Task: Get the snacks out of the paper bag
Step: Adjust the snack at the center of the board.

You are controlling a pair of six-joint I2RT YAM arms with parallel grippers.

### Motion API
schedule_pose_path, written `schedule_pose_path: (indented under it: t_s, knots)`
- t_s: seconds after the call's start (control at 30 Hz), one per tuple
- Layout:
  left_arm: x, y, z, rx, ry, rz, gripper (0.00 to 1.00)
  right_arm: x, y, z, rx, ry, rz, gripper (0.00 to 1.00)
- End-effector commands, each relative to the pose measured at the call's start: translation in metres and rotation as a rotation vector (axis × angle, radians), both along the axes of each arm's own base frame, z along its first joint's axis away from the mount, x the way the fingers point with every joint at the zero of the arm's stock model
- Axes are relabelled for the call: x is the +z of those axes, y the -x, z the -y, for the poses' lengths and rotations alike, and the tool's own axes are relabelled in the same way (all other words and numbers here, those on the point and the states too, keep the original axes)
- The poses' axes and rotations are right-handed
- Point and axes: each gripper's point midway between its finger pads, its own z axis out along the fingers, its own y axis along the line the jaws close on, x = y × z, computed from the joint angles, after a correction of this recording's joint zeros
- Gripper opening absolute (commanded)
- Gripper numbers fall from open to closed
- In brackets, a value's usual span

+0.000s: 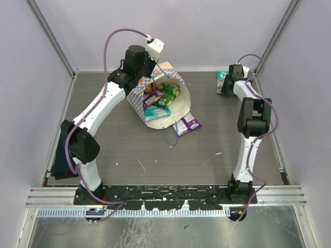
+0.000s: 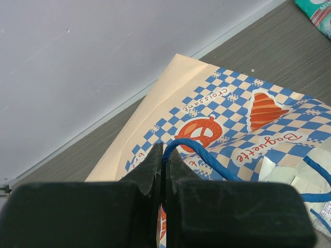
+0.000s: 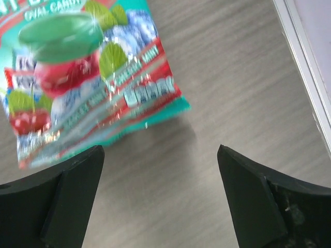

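Note:
The purple packet's edge is clear of the bag's rim. My right gripper will next move back from the teal-green packet (image 3: 88, 77), turn toward the bag (image 1: 168, 114) and go onto that edge.
The paper bag (image 1: 168, 114) lies tilted on the table, its mouth facing up. It holds several snacks: a yellow-green packet (image 1: 169, 93) and a purple one (image 1: 156, 110) show. My left gripper (image 1: 147, 78) is at the bag's back rim. In the left wrist view it (image 2: 164, 153) is shut on the bag's blue cord handle (image 2: 207, 155). A purple packet (image 1: 187, 124) lies on the table by the bag's front. My right gripper (image 1: 227, 82) is open and empty at the far right, just above a teal-green packet (image 3: 88, 77) on the table.
A dark blue folded cloth (image 1: 62, 155) hangs at the table's left edge. The back wall (image 2: 103, 62) is close behind the bag. The right side rail (image 3: 305, 67) runs close to my right gripper. The bag's second cord handle (image 1: 170, 137) trails on the table.

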Motion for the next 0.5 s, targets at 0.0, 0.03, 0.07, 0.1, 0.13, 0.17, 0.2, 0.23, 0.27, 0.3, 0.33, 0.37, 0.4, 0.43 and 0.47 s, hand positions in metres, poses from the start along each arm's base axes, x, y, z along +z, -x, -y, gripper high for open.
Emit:
schedule_pose_path:
  t_s: [0.0,0.03,0.07,0.1,0.13,0.17,0.2,0.23,0.27,0.3,0.33,0.37,0.4,0.43,0.47]
  knots:
    - [0.035,-0.002,-0.008,0.015,0.045,0.075,0.00,0.111,0.001,-0.031,-0.005,-0.055,0.291,0.98]
    - [0.035,-0.001,-0.007,0.008,0.046,0.073,0.00,0.122,0.008,-0.042,0.005,-0.094,0.326,0.98]
    - [0.037,0.000,-0.006,-0.001,0.048,0.072,0.00,0.128,0.014,-0.057,0.027,-0.152,0.355,0.98]
    - [0.038,0.001,-0.005,-0.005,0.049,0.072,0.00,0.132,0.022,-0.071,0.048,-0.216,0.385,0.98]
    - [0.041,0.001,-0.005,-0.005,0.050,0.075,0.00,0.136,0.031,-0.087,0.071,-0.283,0.415,0.98]
    - [0.043,0.001,-0.006,-0.003,0.052,0.078,0.00,0.130,0.042,-0.107,0.107,-0.359,0.425,0.98]
    - [0.045,0.001,-0.006,-0.004,0.052,0.081,0.00,0.129,0.051,-0.125,0.148,-0.416,0.454,0.98]
    - [0.046,0.002,-0.007,-0.005,0.050,0.083,0.00,0.121,0.063,-0.140,0.166,-0.461,0.448,0.98]
    - [0.047,0.003,-0.007,-0.002,0.048,0.085,0.00,0.099,0.080,-0.152,0.173,-0.498,0.409,0.97]
    - [0.048,0.003,-0.009,0.004,0.045,0.088,0.00,0.086,0.091,-0.166,0.198,-0.530,0.386,0.97]
    - [0.049,0.005,-0.012,0.011,0.042,0.094,0.00,0.073,0.101,-0.180,0.222,-0.567,0.366,0.97]
    - [0.051,0.006,-0.014,0.015,0.040,0.101,0.00,0.058,0.111,-0.191,0.244,-0.605,0.346,0.96]
    - [0.051,0.006,-0.015,0.020,0.037,0.108,0.00,0.048,0.120,-0.204,0.271,-0.655,0.341,0.95]
    - [0.052,0.007,-0.017,0.026,0.037,0.113,0.00,0.040,0.128,-0.213,0.285,-0.695,0.347,0.93]
    - [0.053,0.007,-0.018,0.027,0.035,0.114,0.00,0.031,0.137,-0.219,0.279,-0.727,0.351,0.93]
